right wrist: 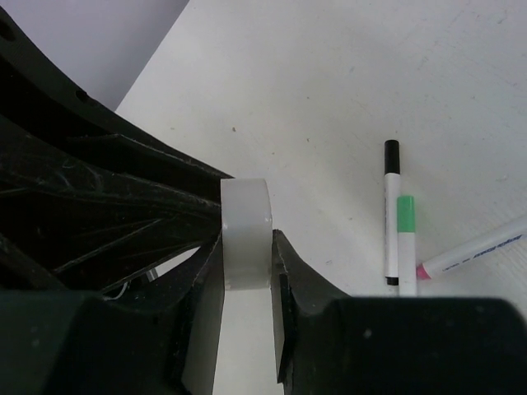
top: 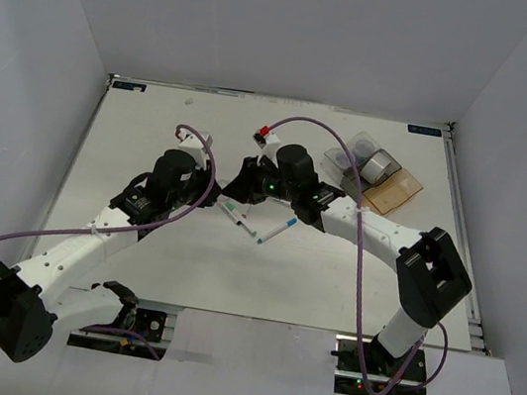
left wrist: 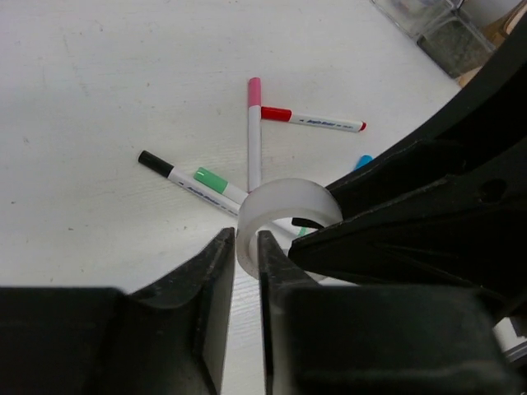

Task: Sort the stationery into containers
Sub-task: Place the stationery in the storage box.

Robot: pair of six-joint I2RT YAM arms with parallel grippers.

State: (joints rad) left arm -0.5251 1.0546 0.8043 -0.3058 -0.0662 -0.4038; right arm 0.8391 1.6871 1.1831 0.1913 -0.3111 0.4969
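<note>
My right gripper will swing right in the top view, over the grey bin's near end (top: 352,183), to release the roll where another sits.
A white tape roll (left wrist: 288,202) is held above the table by both grippers. My left gripper (left wrist: 245,239) is shut on the roll's wall, with one finger inside the ring and one outside. My right gripper (right wrist: 247,243) is shut on the same tape roll (right wrist: 245,214), with its fingers on the two flat sides. In the top view the left gripper (top: 212,192) and right gripper (top: 239,182) meet at mid-table and hide the roll. Below them lie several markers: pink (left wrist: 254,132), red-capped (left wrist: 309,121), black-capped (left wrist: 165,169) and green-capped (left wrist: 218,183). The joined bins (top: 373,170) stand at the back right.
The grey middle bin holds another tape roll (top: 379,166), and the amber bin (top: 397,189) is nearest the right edge. Several markers show beside the arms in the top view (top: 276,230). White walls enclose the table on three sides.
</note>
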